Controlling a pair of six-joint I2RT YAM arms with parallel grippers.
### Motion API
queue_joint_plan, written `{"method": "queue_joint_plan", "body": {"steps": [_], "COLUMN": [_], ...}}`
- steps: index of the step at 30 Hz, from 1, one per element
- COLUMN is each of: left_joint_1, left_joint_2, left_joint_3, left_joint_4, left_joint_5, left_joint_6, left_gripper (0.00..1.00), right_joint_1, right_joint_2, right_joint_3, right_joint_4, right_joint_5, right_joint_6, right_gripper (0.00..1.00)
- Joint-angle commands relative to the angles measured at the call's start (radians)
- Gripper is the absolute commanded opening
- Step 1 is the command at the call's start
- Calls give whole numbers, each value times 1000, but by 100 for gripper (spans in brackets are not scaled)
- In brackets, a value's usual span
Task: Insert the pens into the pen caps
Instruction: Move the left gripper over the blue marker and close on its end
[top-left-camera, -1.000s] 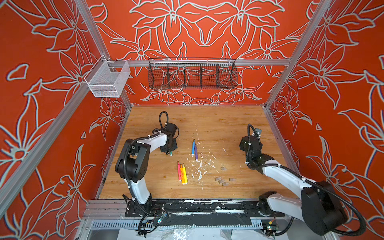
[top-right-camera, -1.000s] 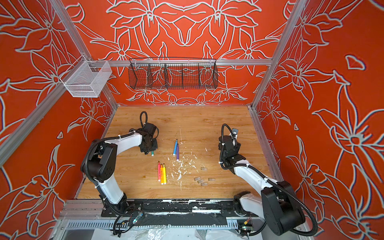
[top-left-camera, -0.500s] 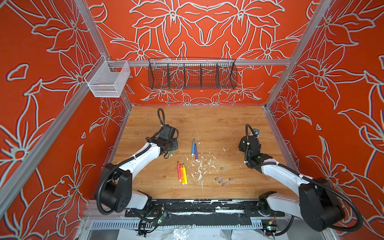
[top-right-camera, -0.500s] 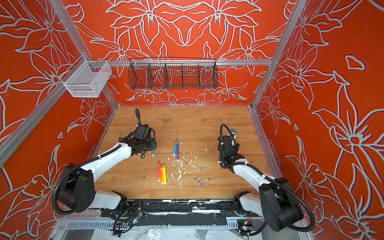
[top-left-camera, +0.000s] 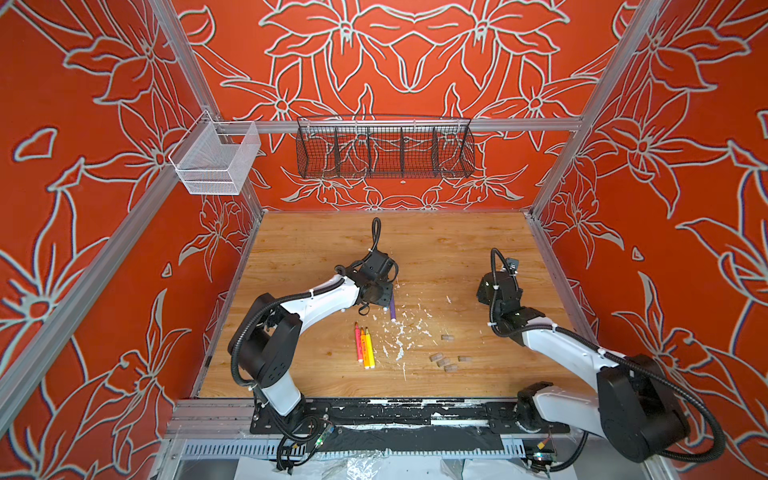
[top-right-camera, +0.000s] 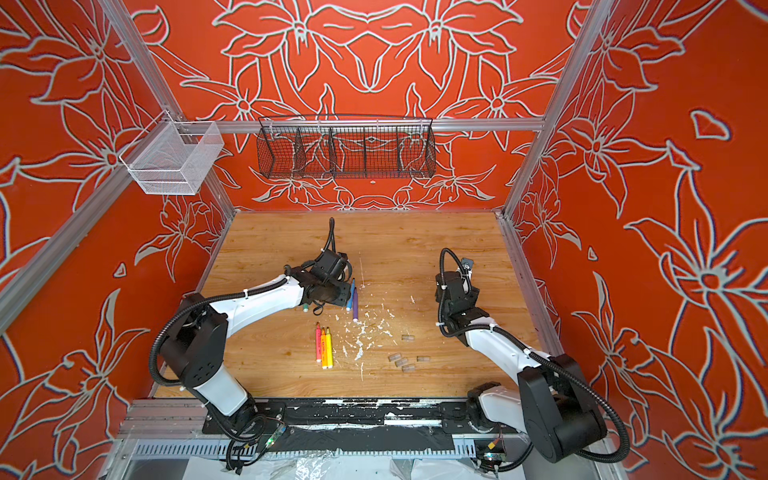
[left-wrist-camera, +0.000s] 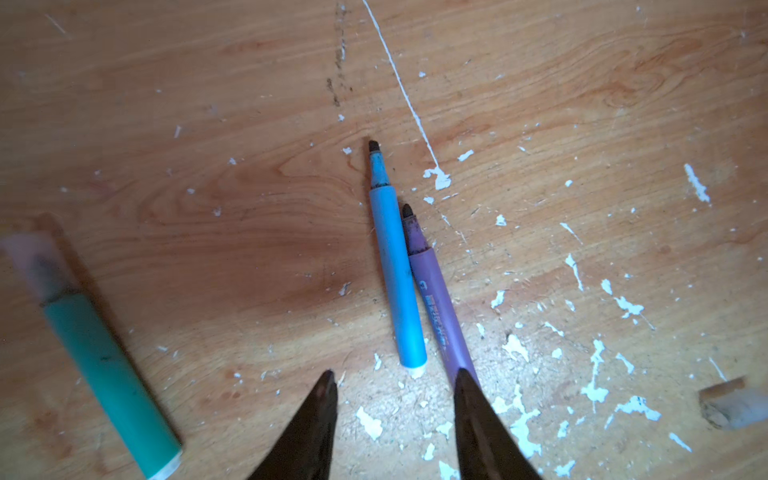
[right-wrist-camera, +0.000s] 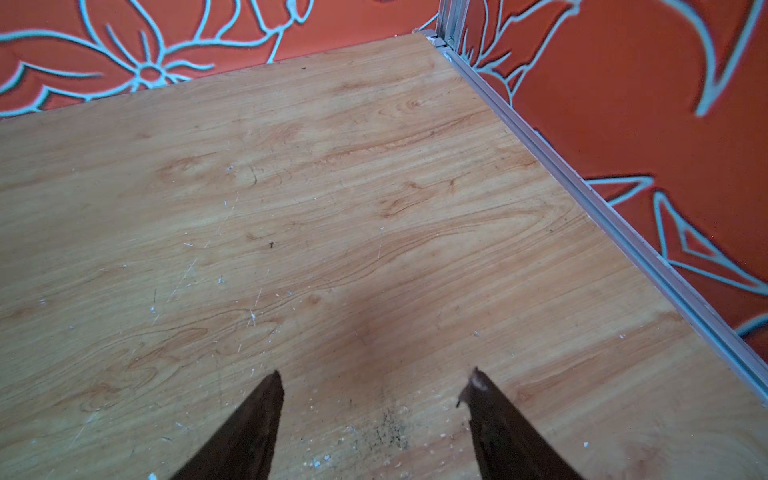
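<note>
The blue pen's tip is bare and calls for a cap. So my left gripper moves down onto the pen's mid-barrel (top-right-camera: 351, 294) (left-wrist-camera: 397, 276) next, clear of that tip, and closes.
My left gripper (left-wrist-camera: 395, 374) (top-left-camera: 380, 291) is open and holds nothing, low over the table at the white ends of the blue pen (left-wrist-camera: 397, 282) (top-right-camera: 352, 293) and the purple pen (left-wrist-camera: 440, 316) (top-left-camera: 392, 309), which lie side by side uncapped. The green pen (left-wrist-camera: 104, 374) lies apart with a clear pen cap (left-wrist-camera: 37, 262) on its tip. Pink (top-left-camera: 357, 343), orange (top-left-camera: 363, 347) and yellow (top-left-camera: 369, 349) pens lie together nearer the front. Several loose pen caps (top-left-camera: 443, 362) (top-right-camera: 401, 362) lie right of them. My right gripper (right-wrist-camera: 376, 376) (top-left-camera: 496, 286) is open over bare wood.
White chips and scratches in the tabletop (top-left-camera: 399, 332) are scattered between the pens and the caps. A grey metal rail (right-wrist-camera: 623, 232) edges the wooden table (right-wrist-camera: 291, 187) beside the right gripper. A black wire basket (top-left-camera: 384, 147) and a white mesh basket (top-left-camera: 216, 160) hang on the walls.
My left gripper opened, let go of the green pen and moved right to the blue and purple pens. The right arm has hardly moved.
</note>
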Motion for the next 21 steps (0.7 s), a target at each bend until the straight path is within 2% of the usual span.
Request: {"method": "queue_joint_plan", "body": {"steps": [1,5,10,21], "left_joint_1": [0,0,0,0], "left_joint_2": [43,84,130,240], "left_joint_3": [45,73,102,186], "left_joint_4": [-62,-89,-108,-180], "left_joint_5": [33,14,16,14], "left_joint_6": [4,-4,0,-7], "left_gripper": [44,44,37,37], "right_joint_1": [-4,-4,-4,-3], "right_joint_2": [9,13,19,27], "right_joint_3": [33,35,41,53], "right_joint_4": [-18,-21,-27,-41], "right_joint_5": [2,3,1,1], "right_joint_6": [11,13,12,16], "right_gripper": [71,72,71,72]}}
